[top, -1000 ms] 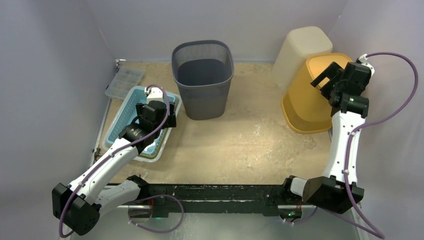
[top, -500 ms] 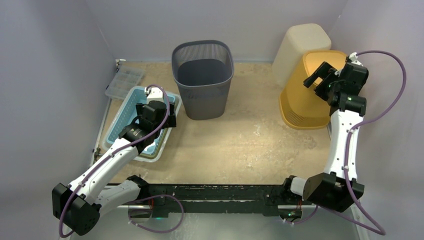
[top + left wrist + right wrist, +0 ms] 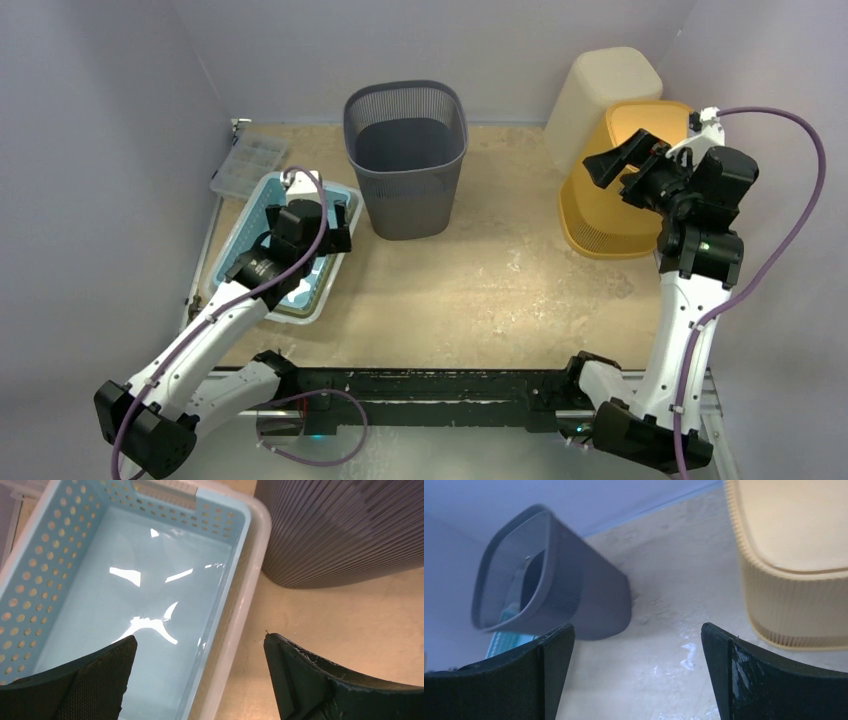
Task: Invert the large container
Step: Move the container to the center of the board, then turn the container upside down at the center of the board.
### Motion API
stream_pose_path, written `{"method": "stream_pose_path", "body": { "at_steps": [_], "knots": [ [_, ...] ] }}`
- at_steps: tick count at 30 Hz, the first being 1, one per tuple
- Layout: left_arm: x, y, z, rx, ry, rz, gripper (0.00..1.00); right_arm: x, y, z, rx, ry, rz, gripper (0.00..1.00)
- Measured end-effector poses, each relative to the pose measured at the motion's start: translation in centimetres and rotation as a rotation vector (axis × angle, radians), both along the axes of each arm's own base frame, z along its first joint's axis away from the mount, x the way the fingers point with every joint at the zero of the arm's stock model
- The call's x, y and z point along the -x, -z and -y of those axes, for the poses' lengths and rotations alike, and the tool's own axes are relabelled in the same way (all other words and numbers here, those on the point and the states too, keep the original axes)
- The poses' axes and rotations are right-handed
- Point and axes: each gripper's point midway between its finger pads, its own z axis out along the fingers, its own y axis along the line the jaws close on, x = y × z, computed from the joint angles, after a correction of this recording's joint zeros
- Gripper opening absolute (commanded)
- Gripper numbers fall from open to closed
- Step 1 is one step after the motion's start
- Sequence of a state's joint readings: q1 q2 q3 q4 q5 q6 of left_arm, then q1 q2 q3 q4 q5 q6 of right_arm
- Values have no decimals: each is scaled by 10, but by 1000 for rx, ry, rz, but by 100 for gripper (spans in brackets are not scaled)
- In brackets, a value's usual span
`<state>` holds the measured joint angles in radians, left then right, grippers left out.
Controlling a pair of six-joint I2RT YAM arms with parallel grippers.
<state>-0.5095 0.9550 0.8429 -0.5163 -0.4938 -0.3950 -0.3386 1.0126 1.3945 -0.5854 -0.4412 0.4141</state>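
Note:
The grey bin's basket-side rim (image 3: 348,136) is above and outward of my left gripper, and this bin stands opening up, so next I will raise the open fingers outward astride that rim.
A large yellow ribbed container (image 3: 612,205) stands upside down at the right, its flat base up (image 3: 794,540). A grey mesh bin (image 3: 405,165) of similar size stands upright at the back middle, mouth up (image 3: 569,600). My right gripper (image 3: 614,168) hangs open above the yellow container's left side, touching nothing (image 3: 638,635). My left gripper (image 3: 322,243) is open (image 3: 200,645) and straddles the right wall of a light blue perforated basket (image 3: 125,595) without gripping it.
A cream bin (image 3: 600,95) stands upside down behind the yellow one. The blue basket (image 3: 262,215) sits in a white tray (image 3: 250,595) at the left, close to the grey bin (image 3: 340,530). A clear compartment box (image 3: 245,165) lies at the back left. Walls enclose three sides.
My right arm lifted off the yellow container's top and swung left, now facing the table's middle. The yellow container settled slightly. My left arm rose a little over the basket's right edge.

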Motion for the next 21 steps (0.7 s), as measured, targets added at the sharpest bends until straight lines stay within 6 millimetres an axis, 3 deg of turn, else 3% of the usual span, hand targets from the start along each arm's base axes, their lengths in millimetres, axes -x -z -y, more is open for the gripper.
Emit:
{"method": "stream_pose_path", "body": {
  "at_steps": [3, 7, 12, 16, 19, 21],
  "knots": [
    [-1, -31, 5, 51, 4, 30, 99, 11, -6, -22, -21, -112, 22, 99],
    [-11, -100, 10, 129, -3, 158, 99, 22, -4, -43, -40, -226, 27, 98],
    [-33, -158, 22, 168, -1, 233, 99, 36, 29, -74, -98, -361, -44, 96],
    [-65, -166, 37, 153, 5, 190, 98, 45, 55, -101, -109, -447, -128, 93],
    [-85, -147, 34, 135, -10, 123, 98, 53, 70, -116, -106, -497, -178, 94],
    [-93, -134, 23, 135, -23, 78, 96, 54, 79, -116, -102, -491, -202, 94]
  ]
}}
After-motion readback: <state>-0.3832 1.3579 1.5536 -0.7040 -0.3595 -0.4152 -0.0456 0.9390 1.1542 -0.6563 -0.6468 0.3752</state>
